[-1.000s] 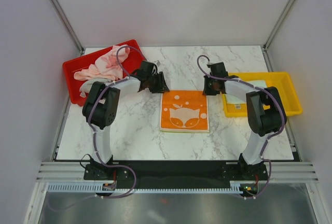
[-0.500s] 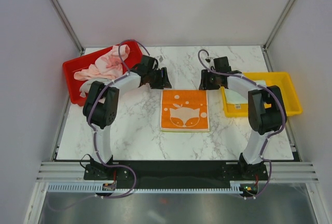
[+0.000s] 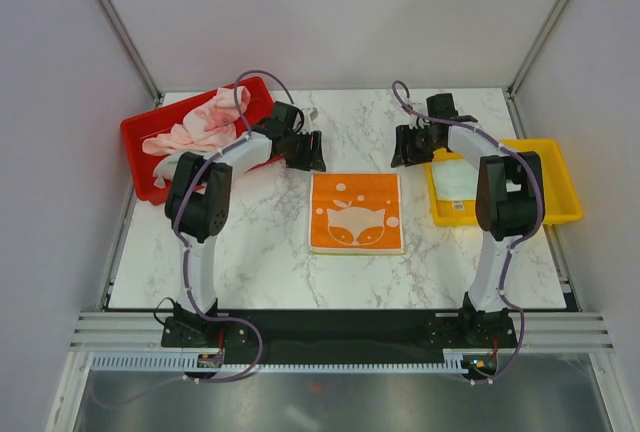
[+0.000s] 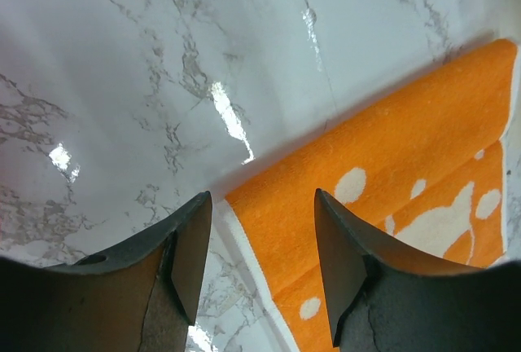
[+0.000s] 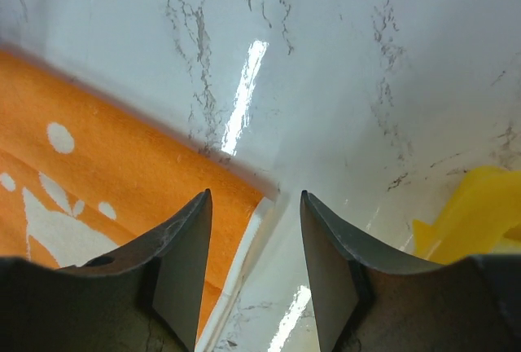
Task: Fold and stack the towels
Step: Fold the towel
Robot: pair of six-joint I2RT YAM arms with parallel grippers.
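Observation:
The orange and cream towel's far corner by the yellow tray lies below my right gripper, between its open fingers. Next, my right gripper lowers onto it and closes.
An orange and cream towel with a fox print [image 3: 356,213] lies folded flat on the marble table. My left gripper [image 3: 310,152] is open and empty, just above the towel's far left corner [image 4: 244,197]. My right gripper [image 3: 403,150] is open and empty, above the towel's far right corner [image 5: 260,193]. A heap of pink towels [image 3: 200,127] lies in the red tray [image 3: 135,142]. A pale mint towel [image 3: 458,180] lies folded in the yellow tray [image 3: 560,177].
The red tray stands at the table's far left and the yellow tray at the right; its rim shows in the right wrist view [image 5: 480,205]. White walls and metal posts enclose the table.
Both grippers have lifted off the towel's far edge and drawn back toward the far side of the table. The fox towel lies as before.

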